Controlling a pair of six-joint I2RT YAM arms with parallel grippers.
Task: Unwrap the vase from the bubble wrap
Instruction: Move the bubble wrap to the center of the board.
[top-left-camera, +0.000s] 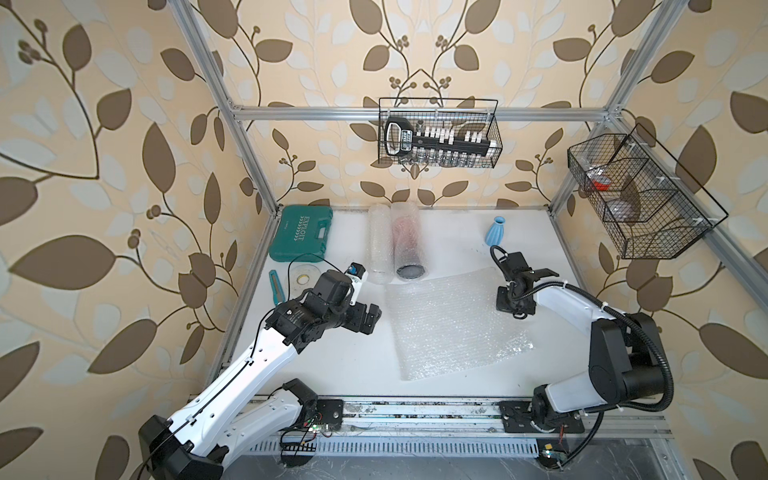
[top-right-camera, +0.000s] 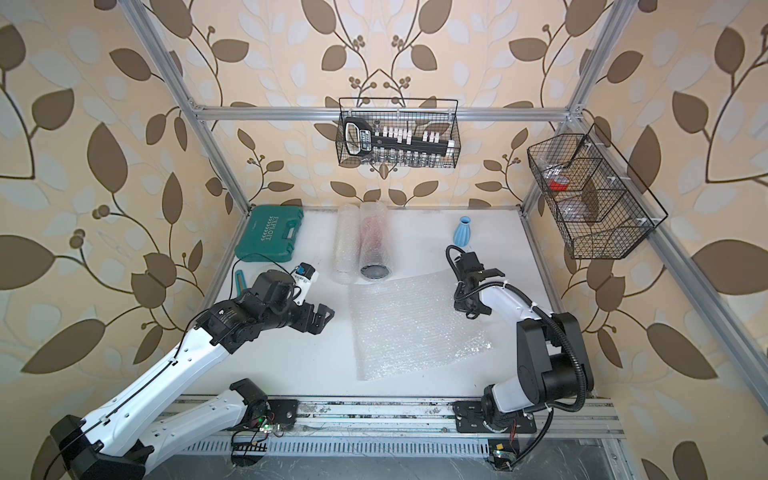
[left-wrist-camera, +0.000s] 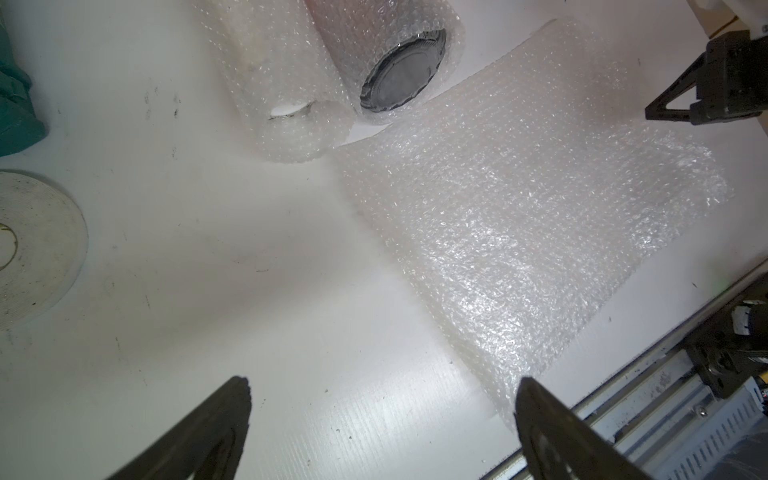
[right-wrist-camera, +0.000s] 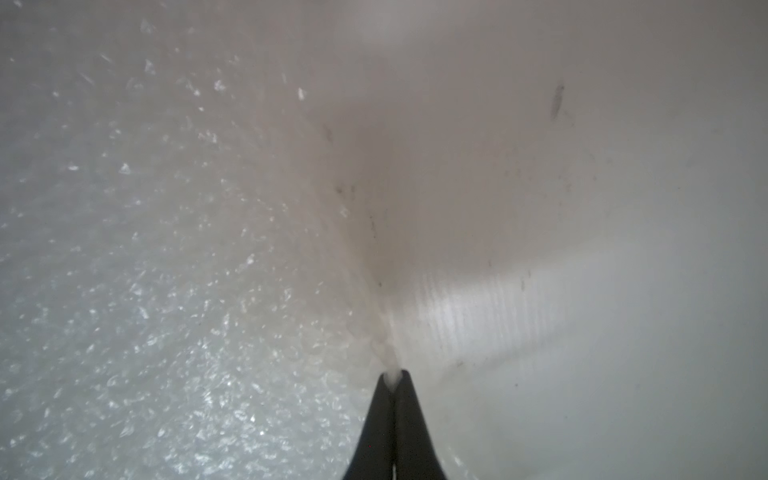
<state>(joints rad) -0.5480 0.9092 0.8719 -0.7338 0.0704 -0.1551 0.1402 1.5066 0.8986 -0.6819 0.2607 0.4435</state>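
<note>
My right gripper will next drag the sheet toward the table's side edge (top-left-camera: 572, 265), past my gripper from the tubes, and let go, because the sheet covers the table's middle.
A light blue vase (top-left-camera: 497, 230) (top-right-camera: 465, 231) stands bare and upright at the back right of the white table. A flat sheet of bubble wrap (top-left-camera: 453, 324) (top-right-camera: 411, 328) (left-wrist-camera: 519, 199) lies in the middle. My right gripper (top-left-camera: 519, 313) (right-wrist-camera: 392, 374) points down at the sheet's right edge, shut on a pinch of the wrap. My left gripper (top-left-camera: 372, 318) (left-wrist-camera: 383, 386) hovers open just left of the sheet, with nothing between its fingers. Two rolled bubble wrap tubes (top-left-camera: 379, 245) lie at the back; one holds a dark reddish item with a black round end (top-left-camera: 410, 271).
A green tool case (top-left-camera: 301, 237), a tape roll (top-left-camera: 302, 276) and a teal cutter (top-left-camera: 275, 286) lie at the back left. Wire baskets (top-left-camera: 438, 133) (top-left-camera: 636, 199) hang on the frame. The metal rail (top-left-camera: 415, 411) runs along the table's front edge.
</note>
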